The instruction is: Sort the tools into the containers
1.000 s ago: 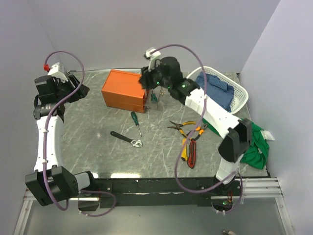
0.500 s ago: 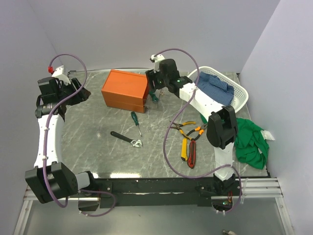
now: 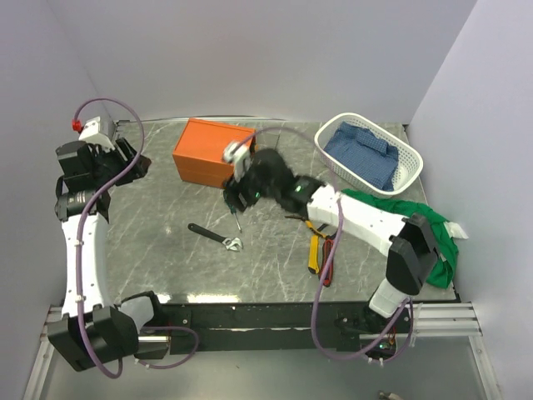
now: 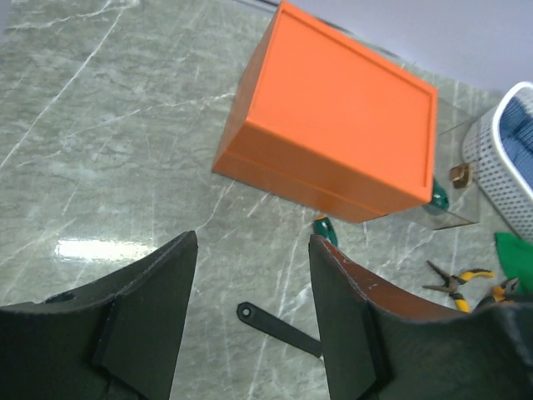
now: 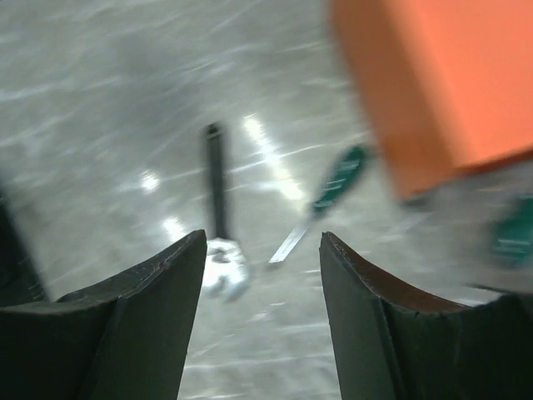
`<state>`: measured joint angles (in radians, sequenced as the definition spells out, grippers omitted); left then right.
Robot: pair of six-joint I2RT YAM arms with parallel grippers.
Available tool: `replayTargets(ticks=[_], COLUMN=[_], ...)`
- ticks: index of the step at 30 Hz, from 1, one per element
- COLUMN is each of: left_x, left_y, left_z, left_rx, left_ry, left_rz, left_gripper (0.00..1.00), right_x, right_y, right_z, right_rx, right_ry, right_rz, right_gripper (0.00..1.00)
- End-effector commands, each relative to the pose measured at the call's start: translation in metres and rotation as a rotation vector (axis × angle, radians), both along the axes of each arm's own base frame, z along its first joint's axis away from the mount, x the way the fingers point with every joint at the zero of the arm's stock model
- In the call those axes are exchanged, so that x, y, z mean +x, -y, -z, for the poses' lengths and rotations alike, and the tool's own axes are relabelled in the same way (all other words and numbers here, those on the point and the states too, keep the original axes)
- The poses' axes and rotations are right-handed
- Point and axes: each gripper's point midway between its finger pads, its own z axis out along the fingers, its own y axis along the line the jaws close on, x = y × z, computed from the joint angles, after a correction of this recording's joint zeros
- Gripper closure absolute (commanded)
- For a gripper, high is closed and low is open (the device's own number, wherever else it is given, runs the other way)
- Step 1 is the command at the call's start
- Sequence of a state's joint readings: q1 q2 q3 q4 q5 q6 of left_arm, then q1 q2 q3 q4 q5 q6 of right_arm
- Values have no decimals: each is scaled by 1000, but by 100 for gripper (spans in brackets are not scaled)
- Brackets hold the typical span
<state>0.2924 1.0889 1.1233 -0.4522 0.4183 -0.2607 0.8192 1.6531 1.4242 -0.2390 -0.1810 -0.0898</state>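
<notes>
The green-handled screwdriver lies slanted below my right gripper. My right gripper should go down next and turn to straddle the screwdriver handle's shaft end point(image 3: 232, 209) point(image 5: 321, 204).
The orange box point(image 3: 212, 154) stands open at the back of the table; it also shows in the left wrist view point(image 4: 333, 117) and, blurred, in the right wrist view point(image 5: 441, 83). A green-handled screwdriver point(image 5: 337, 183) lies just in front of it, with only its shaft point(image 3: 238, 222) showing from above. A black wrench with a silver jaw point(image 3: 215, 237) lies to its left. My right gripper point(image 3: 236, 196) is open and empty, just above the screwdriver. My left gripper point(image 3: 133, 162) is open and empty, raised at the far left. The pliers point(image 3: 321, 223) and the utility knives point(image 3: 321, 260) lie right of centre.
A white basket point(image 3: 408, 158) holding a blue cloth stands at the back right. A green cloth point(image 3: 429, 237) lies under the right arm's elbow. A second green handle point(image 4: 439, 197) sits by the box's right corner, in its open clear drawer.
My right arm has swung from the back of the table, beside the box, forward and left over the screwdriver. My left arm has shifted only slightly.
</notes>
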Motion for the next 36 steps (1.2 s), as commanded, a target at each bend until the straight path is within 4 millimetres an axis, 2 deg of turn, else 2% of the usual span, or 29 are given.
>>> replayTargets(ticks=[1, 4, 5, 7, 8, 10, 11, 18, 26, 29, 32, 35, 36], left_x=[-6, -11, -12, -17, -19, -24, -26, -36, -33, -31, -31, -31, -32], left_y=[5, 6, 7, 9, 9, 10, 10, 8, 7, 6, 5, 4, 4], left_z=[-14, -16, -16, -18, -15, -15, -9, -2, 1, 1, 1, 2, 1], left_rx=[-37, -49, -49, -42, -41, -34, -36, -32, -56, -66, -68, -66, -64], left_ry=[59, 70, 68, 75, 66, 72, 60, 57, 55, 53, 51, 49, 51], left_rz=[1, -1, -1, 8, 7, 1, -2, -17, -24, -27, -31, -38, -36], left_gripper=[38, 38, 38, 37, 37, 37, 37, 36, 36, 36, 37, 37, 37], right_x=[-27, -20, -11, 3, 11, 22, 25, 43, 59, 63, 58, 49, 41], right_y=[-13, -27, -26, -33, -34, -42, -43, -49, -44, -44, -41, -36, -39], right_z=[40, 66, 87, 92, 111, 114, 131, 156, 176, 183, 191, 194, 194], right_rx=[9, 1, -42, -52, -97, -110, -144, -175, -210, -218, -218, -226, -223], right_ry=[-78, -104, -118, -97, -91, -69, -77, -75, -70, -90, -139, -168, -187], right_rz=[65, 164, 217, 252, 266, 268, 270, 305, 314, 309, 286, 253, 222], right_gripper=[36, 34, 34, 33, 32, 30, 30, 29, 30, 34, 44, 57, 65])
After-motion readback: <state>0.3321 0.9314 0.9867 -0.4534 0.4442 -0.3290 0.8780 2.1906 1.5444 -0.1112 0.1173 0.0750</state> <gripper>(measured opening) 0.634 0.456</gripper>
